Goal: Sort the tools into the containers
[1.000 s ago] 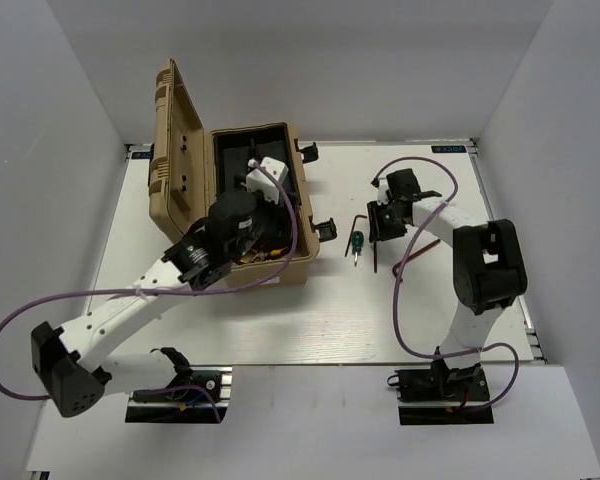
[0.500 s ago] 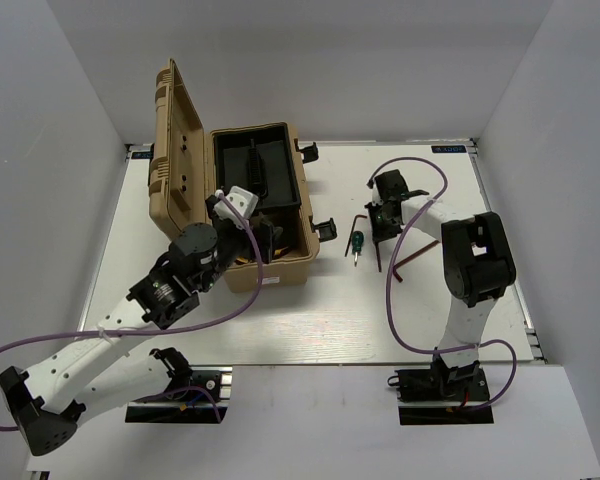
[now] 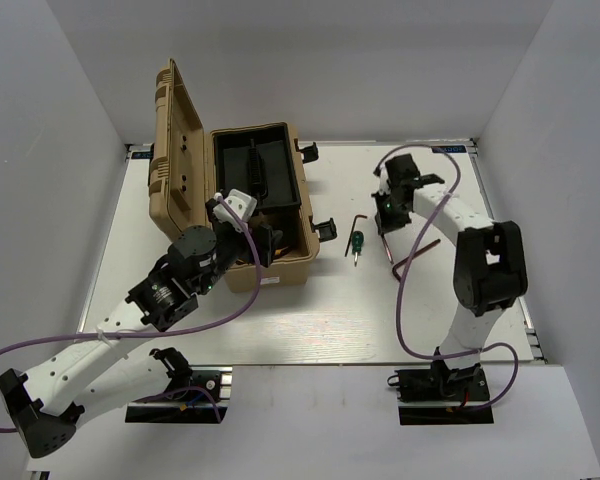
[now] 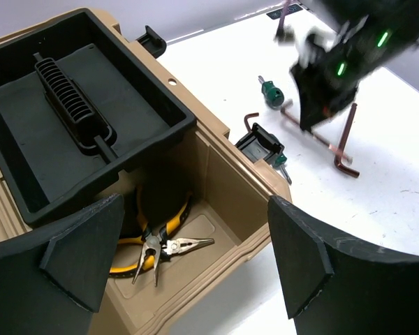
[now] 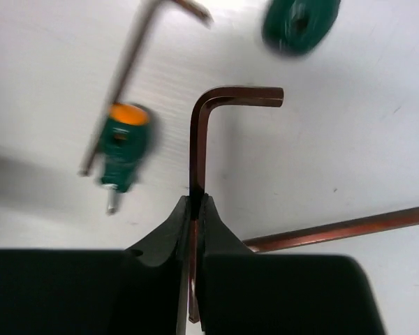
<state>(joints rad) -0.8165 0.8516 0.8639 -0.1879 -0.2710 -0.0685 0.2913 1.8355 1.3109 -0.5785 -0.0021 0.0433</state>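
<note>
The black insert tray is to the right gripper's left in the top view, so the right gripper will next lift, swing over the tray and let go of the reddish-brown hex key.
My right gripper point(image 3: 385, 218) point(image 5: 197, 199) is shut on a reddish-brown L-shaped hex key point(image 5: 199, 139) and holds it above the white table. Below it lie a second hex key point(image 5: 342, 227), a thinner one point(image 5: 126, 77) and two green screwdrivers point(image 5: 126, 150) point(image 5: 300, 24). One screwdriver point(image 3: 356, 242) shows in the top view. My left gripper point(image 3: 260, 240) point(image 4: 195, 258) is open and empty over the near end of the tan toolbox point(image 3: 280, 270). Two yellow-handled pliers point(image 4: 157, 244) lie on the box's floor.
The toolbox lid point(image 3: 175, 140) stands open on the left. A black insert tray point(image 4: 77, 118) fills the far part of the box. Black latches point(image 4: 262, 146) stick out from the box's right side. A purple cable point(image 3: 420, 170) loops over the right arm.
My left gripper has drawn back over the toolbox toward its near end. My right gripper has risen and shifted a little away with the hex key in it.
</note>
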